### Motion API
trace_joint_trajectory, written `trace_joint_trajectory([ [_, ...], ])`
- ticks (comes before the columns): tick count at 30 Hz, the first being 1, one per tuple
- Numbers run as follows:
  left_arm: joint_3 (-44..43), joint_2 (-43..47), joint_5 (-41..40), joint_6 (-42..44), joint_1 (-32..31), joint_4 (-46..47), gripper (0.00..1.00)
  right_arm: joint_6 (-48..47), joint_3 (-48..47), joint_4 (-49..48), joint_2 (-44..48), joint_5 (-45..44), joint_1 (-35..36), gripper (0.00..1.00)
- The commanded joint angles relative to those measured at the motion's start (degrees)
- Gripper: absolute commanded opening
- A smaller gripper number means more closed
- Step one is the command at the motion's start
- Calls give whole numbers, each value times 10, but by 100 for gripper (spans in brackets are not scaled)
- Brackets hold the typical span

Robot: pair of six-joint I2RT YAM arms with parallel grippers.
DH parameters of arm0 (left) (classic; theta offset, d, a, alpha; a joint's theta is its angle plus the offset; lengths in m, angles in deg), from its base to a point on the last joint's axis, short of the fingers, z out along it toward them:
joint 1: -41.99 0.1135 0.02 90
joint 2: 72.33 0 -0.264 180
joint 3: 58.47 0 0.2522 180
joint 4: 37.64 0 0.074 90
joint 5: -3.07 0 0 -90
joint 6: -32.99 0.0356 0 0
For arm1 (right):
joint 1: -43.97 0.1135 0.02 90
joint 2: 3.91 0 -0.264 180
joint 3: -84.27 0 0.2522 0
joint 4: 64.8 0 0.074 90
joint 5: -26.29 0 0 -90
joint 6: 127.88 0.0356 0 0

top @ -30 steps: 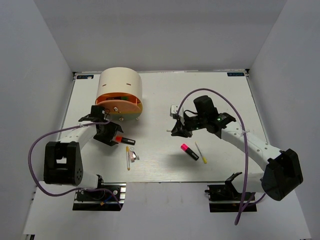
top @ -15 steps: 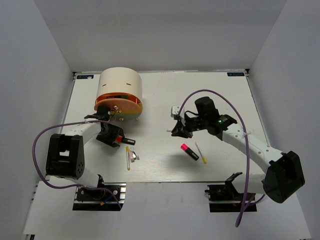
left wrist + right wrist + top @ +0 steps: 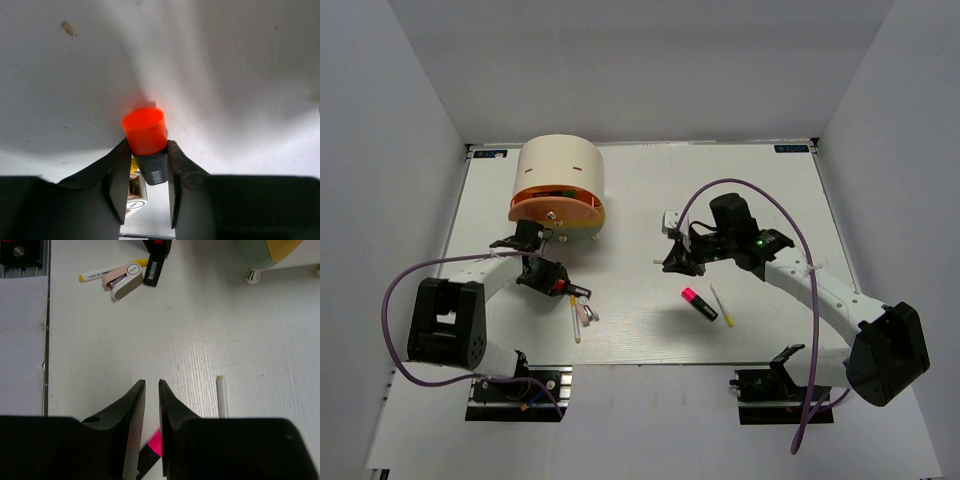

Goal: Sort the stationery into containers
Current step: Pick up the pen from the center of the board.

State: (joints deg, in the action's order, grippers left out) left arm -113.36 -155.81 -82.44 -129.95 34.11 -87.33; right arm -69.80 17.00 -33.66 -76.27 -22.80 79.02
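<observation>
The orange drawer (image 3: 556, 205) stands open, outward and higher. My left gripper raises the marker next, brings it outward over that opening, lowers and releases it.
An orange-capped black marker (image 3: 145, 131) sits between the pads of my left gripper (image 3: 145, 152), which is shut on its body just behind the cap. From above, that left gripper (image 3: 548, 277) is in front of the cream cabinet (image 3: 558, 168) with its orange drawer (image 3: 556, 205). A yellow pencil (image 3: 577, 320) and a pinkish clip (image 3: 589, 312) lie just right of it. My right gripper (image 3: 151, 385) hovers mid-table, its jaws a thin slit apart with nothing between them. Below it lie a pink-capped marker (image 3: 156, 441) and a white stick (image 3: 222, 397).
A small white pen (image 3: 670, 218) lies left of the right gripper's tips. The cabinet's pale green base (image 3: 260, 252) and a metal foot (image 3: 253, 275) show at the top of the right wrist view. White walls enclose the table on three sides.
The left jaws have closed onto the orange-capped marker, and the left arm has shifted slightly toward the near right. The right arm has not moved.
</observation>
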Motion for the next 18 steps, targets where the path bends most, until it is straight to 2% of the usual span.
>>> trace_joint_trajectory([
  [1, 50, 18, -20, -2, -5, 1, 35, 0, 3, -18, 14, 7, -1, 23],
  [5, 75, 39, -15, -7, -5, 7, 27, -1, 4, -17, 16, 8, -2, 23],
  [9, 88, 61, -15, -7, -5, 18, 23, 0, 4, -15, 15, 10, -1, 23],
  [18, 28, 147, -26, 25, -5, 13, 13, -3, 9, -15, 20, 10, 0, 23],
])
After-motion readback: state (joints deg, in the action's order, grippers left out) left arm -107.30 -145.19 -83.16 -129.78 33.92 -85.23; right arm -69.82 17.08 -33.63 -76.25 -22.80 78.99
